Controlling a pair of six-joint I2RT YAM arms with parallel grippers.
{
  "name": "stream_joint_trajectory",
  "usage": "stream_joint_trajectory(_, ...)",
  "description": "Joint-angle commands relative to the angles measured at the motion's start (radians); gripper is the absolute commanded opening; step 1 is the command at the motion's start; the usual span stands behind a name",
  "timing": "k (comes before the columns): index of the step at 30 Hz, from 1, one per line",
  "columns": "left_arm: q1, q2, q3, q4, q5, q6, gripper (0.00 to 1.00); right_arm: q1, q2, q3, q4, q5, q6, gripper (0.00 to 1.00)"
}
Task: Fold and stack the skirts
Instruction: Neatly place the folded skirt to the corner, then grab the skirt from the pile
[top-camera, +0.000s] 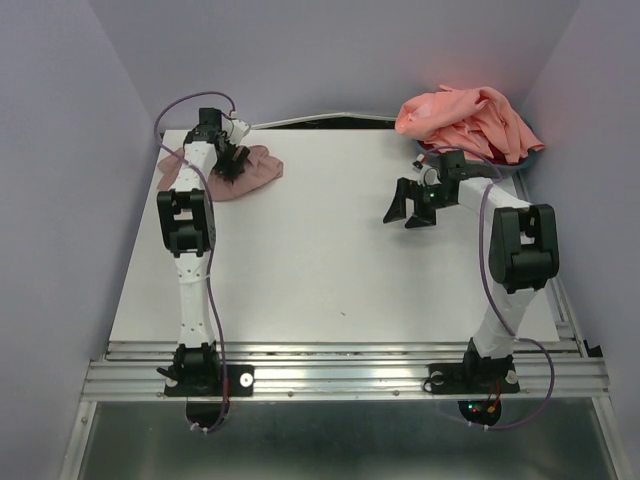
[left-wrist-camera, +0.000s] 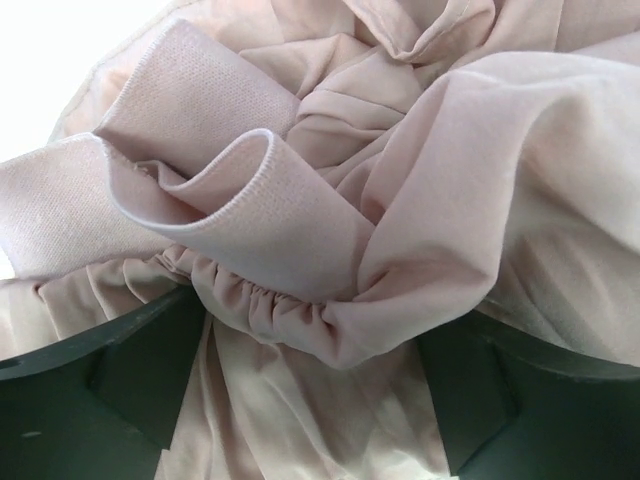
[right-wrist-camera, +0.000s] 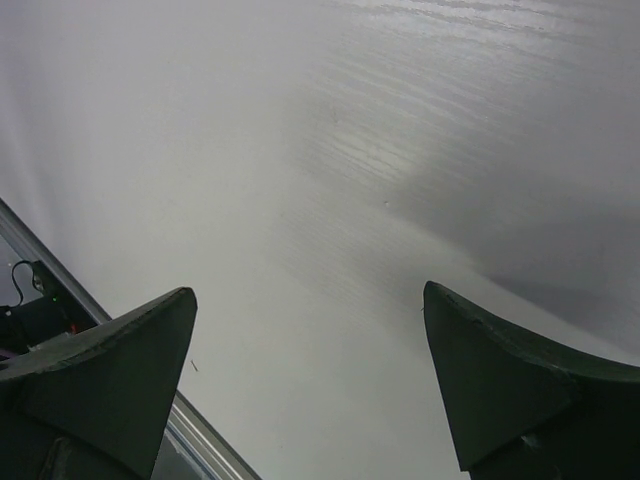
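My right gripper will next move outward and close on the coral skirt's draped end (top-camera: 416, 119), because that end is farther outward than the gripper, over the bin's rim.
The smaller mauve-pink skirt (top-camera: 255, 175) lies crumpled at the table's far left. My left gripper (top-camera: 232, 163) is pressed down into it, jaws wide open. In the left wrist view its pale fabric fills the frame, and the folded elastic waistband (left-wrist-camera: 200, 190) and gathers bulge between the two dark fingers (left-wrist-camera: 120, 370). Nothing is pinched in the left gripper (left-wrist-camera: 320, 400). The larger salmon-coral skirt (top-camera: 465, 118) sits heaped at the far right corner. Just in front of that heap, my right gripper (top-camera: 408, 207) hovers open over the bare table. The right gripper (right-wrist-camera: 308, 290) holds nothing.
The coral heap rests in a grey-blue bin (top-camera: 522, 164) at the back right edge. The white table (top-camera: 330, 260) is walled on the left, back and right. A metal rail (top-camera: 350, 375) with the arm bases runs along the near edge, and the rail (right-wrist-camera: 205, 435) shows below the right fingers.
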Motion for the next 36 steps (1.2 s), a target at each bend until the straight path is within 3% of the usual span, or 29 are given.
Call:
stream_joint_trajectory(1,-0.007,-0.023,-0.108,0.079,-0.006,-0.030,0.98,-0.006,-0.012,0.055,0.017,-0.018,0.018,1.00)
stream_joint_trajectory(5,-0.012,-0.135,-0.210,0.231,-0.009,-0.056,0.99,-0.006,-0.047,0.054,0.018,-0.018,0.037,1.00)
stream_joint_trajectory(12,-0.012,-0.266,-0.055,0.242,-0.098,-0.035,0.99,-0.006,-0.152,0.052,0.021,0.031,0.041,1.00)
stream_joint_trajectory(18,-0.064,-0.477,-0.075,0.274,-0.141,-0.024,0.99,-0.006,-0.247,0.071,0.018,0.114,0.018,1.00)
stream_joint_trajectory(24,-0.139,-0.747,-0.325,0.280,-0.189,-0.170,0.99,-0.006,-0.348,0.115,0.015,0.235,-0.023,1.00)
stream_joint_trajectory(27,-0.155,-0.902,-0.508,0.243,-0.065,-0.217,0.99,-0.006,-0.371,0.173,0.021,0.378,-0.066,1.00)
stream_joint_trajectory(28,-0.155,-1.003,-0.637,0.268,-0.002,-0.226,0.99,-0.006,-0.367,0.198,0.024,0.410,-0.093,1.00)
stream_joint_trajectory(31,-0.161,-1.182,-0.859,0.326,0.205,-0.280,0.99,-0.015,-0.301,0.366,0.039,0.546,-0.150,1.00)
stream_joint_trajectory(36,-0.167,-1.312,-0.992,0.337,0.348,-0.407,0.99,-0.024,-0.115,0.589,0.112,0.659,-0.178,1.00)
